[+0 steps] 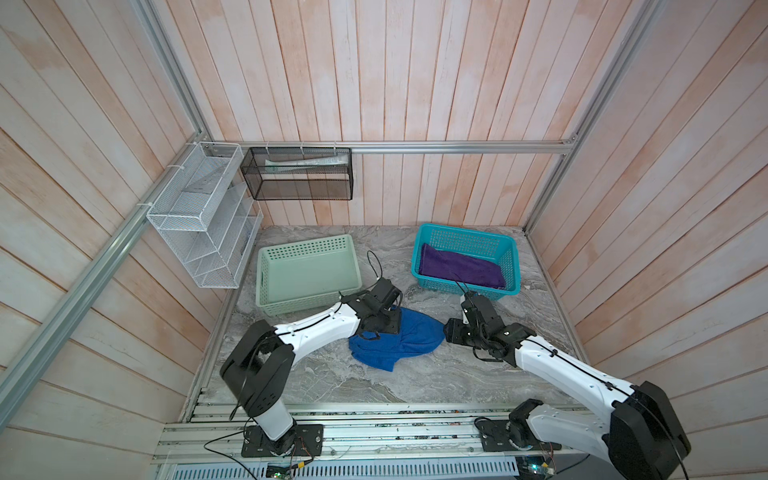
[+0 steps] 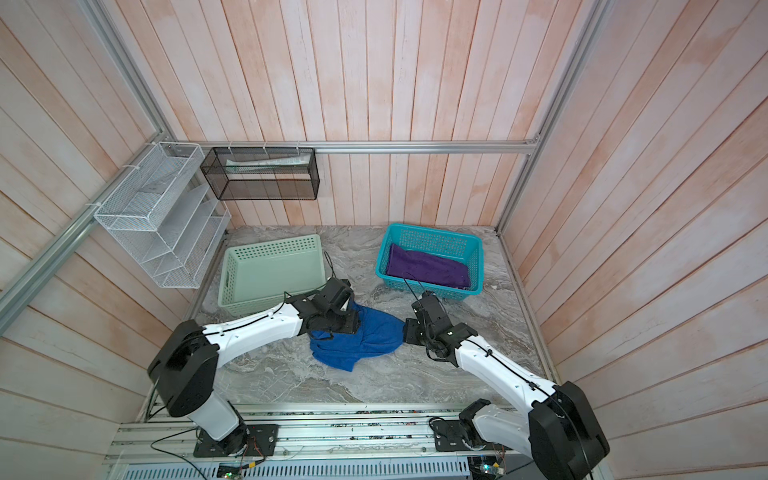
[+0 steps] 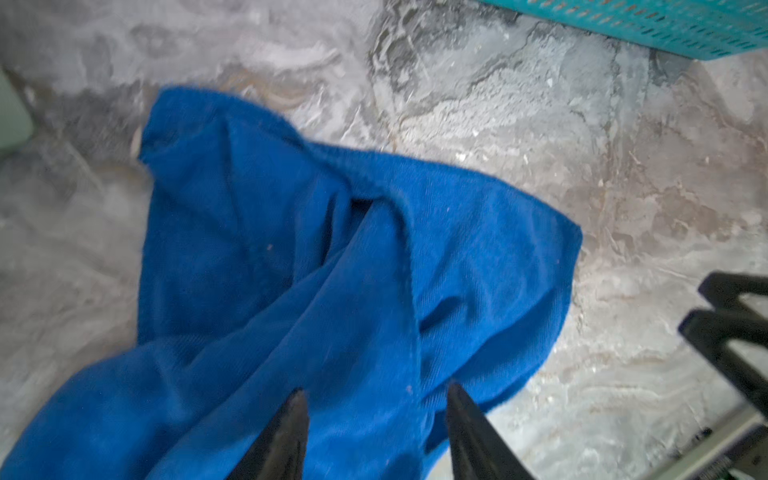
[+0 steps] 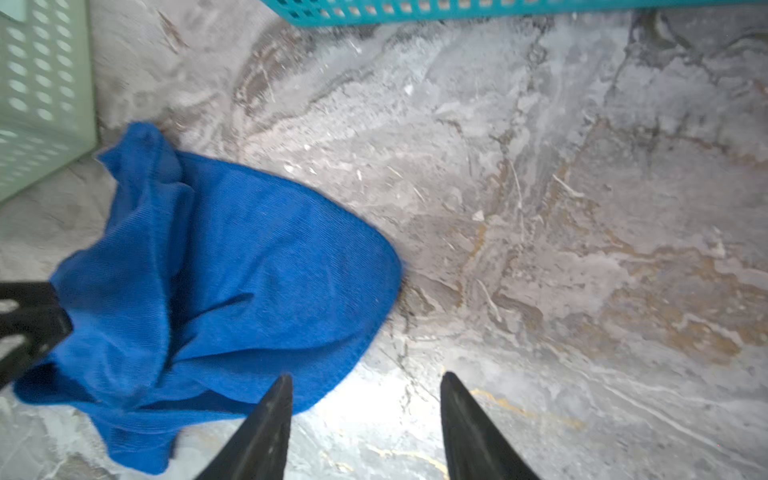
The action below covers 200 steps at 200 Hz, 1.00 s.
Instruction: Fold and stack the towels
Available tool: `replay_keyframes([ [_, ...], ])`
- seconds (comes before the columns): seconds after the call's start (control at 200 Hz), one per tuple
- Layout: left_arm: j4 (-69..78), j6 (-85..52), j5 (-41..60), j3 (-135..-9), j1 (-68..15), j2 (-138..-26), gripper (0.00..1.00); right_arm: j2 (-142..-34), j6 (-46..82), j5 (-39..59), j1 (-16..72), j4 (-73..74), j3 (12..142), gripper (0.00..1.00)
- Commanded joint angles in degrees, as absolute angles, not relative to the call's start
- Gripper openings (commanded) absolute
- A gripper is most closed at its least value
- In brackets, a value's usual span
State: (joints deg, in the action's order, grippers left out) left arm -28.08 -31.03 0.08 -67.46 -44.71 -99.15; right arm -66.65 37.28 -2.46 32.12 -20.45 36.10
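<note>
I will next move my right gripper down and toward my left gripper onto the blue towel's nearest corner (image 1: 441,329) (image 4: 386,281), because it lies below my right gripper and between both grippers.
A royal blue towel (image 1: 401,343) (image 2: 363,338) lies crumpled on the marble table in both top views. A purple towel (image 1: 461,270) (image 2: 428,270) lies inside the teal basket (image 1: 465,231) at the back right. My left gripper (image 3: 376,388) hangs over the blue towel's left part, jaws open, with blue cloth (image 3: 332,257) under and between the fingertips. My right gripper (image 4: 366,375) is open over bare table just off the blue towel's (image 4: 249,270) right edge, one fingertip overlapping the hem. No other towels are in view.
An empty mint-green basket (image 1: 307,274) stands at the back left, close behind the left wrist. A white wire rack (image 1: 199,216) and a black mesh shelf (image 1: 299,174) hang on the walls. An aluminium rail (image 1: 374,409) runs along the table's front edge.
</note>
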Motion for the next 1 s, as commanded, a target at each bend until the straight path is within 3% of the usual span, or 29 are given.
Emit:
replay_keyframes([
  [0.0,-30.32,-27.30,-5.21,-72.35,-45.18,-104.64,0.57,-69.27,39.28,-1.31,31.71,-19.11,36.49,0.60],
  [0.32,-31.69,-26.87,-8.37,-77.52,-45.32,-112.73,0.56,-85.08,35.81,-1.51,31.52,-13.53,41.19,0.61],
  [0.425,-32.56,-26.49,-8.57,-77.61,-45.13,-113.47,0.47,-89.38,34.73,-2.37,31.79,-14.87,43.77,0.58],
  [0.52,-32.16,-26.61,-8.16,-76.21,-44.36,-112.05,0.23,-91.36,34.41,-2.51,32.32,-14.48,44.12,0.46],
  [0.58,-30.93,-26.51,-7.00,-74.38,-43.67,-109.92,0.11,-92.32,34.13,-1.85,32.48,-14.33,44.36,0.26],
  [0.65,-29.58,-26.48,-6.21,-71.54,-42.80,-106.49,0.00,-92.88,33.69,-1.75,32.93,-14.58,44.97,0.09],
  [0.7,-29.19,-26.98,-5.54,-69.25,-42.01,-103.18,0.00,-92.69,33.34,-2.42,33.46,-14.78,45.30,0.00],
  [0.995,-35.02,-30.10,-5.68,-55.04,-35.62,-79.21,0.00,-90.04,32.30,-3.68,33.77,-14.15,43.19,0.00],
])
